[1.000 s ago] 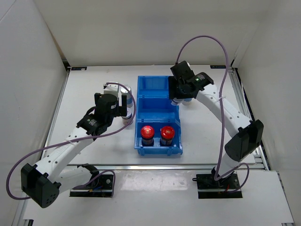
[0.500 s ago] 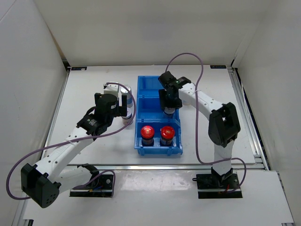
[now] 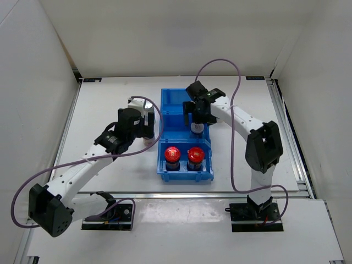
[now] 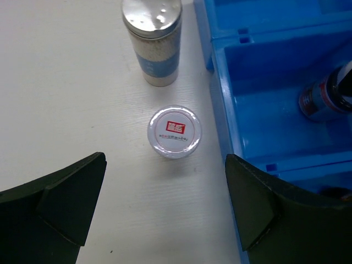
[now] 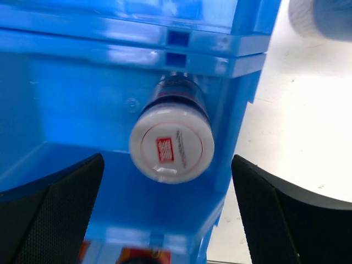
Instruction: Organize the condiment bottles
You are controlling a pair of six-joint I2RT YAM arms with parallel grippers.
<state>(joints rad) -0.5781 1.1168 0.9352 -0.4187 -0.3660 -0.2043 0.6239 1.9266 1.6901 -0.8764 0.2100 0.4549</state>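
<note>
I will next lower my left gripper's open fingers around the lid of the short white-lidded jar (image 3: 148,141) beside the bin (image 3: 177,127) and close them. It stands below, lined up between them.
A short white-lidded jar (image 5: 171,144) stands in the middle compartment of the blue bin (image 3: 177,127), close to its right wall. My right gripper (image 5: 168,165) hangs open right above it, a finger on each side, not touching it. Two red-lidded jars (image 3: 172,154) (image 3: 196,155) fill the front compartment. Left of the bin, on the table, stand another short white-lidded jar (image 4: 174,132) and a taller blue-and-white cylinder (image 4: 152,41). My left gripper (image 4: 165,165) is open above the table just short of that jar. A blurred cylinder (image 5: 322,16) stands outside the bin on its right.
The bin's back compartment (image 3: 179,100) shows nothing in it. White walls close the table on three sides. A metal rail (image 3: 181,193) runs along the table's near edge. The right arm's purple cable (image 3: 220,61) loops above the bin.
My right gripper carried the short jar from the bin's right side over the middle compartment, then opened and let it go there. My left gripper shifted slightly right, toward the bin.
</note>
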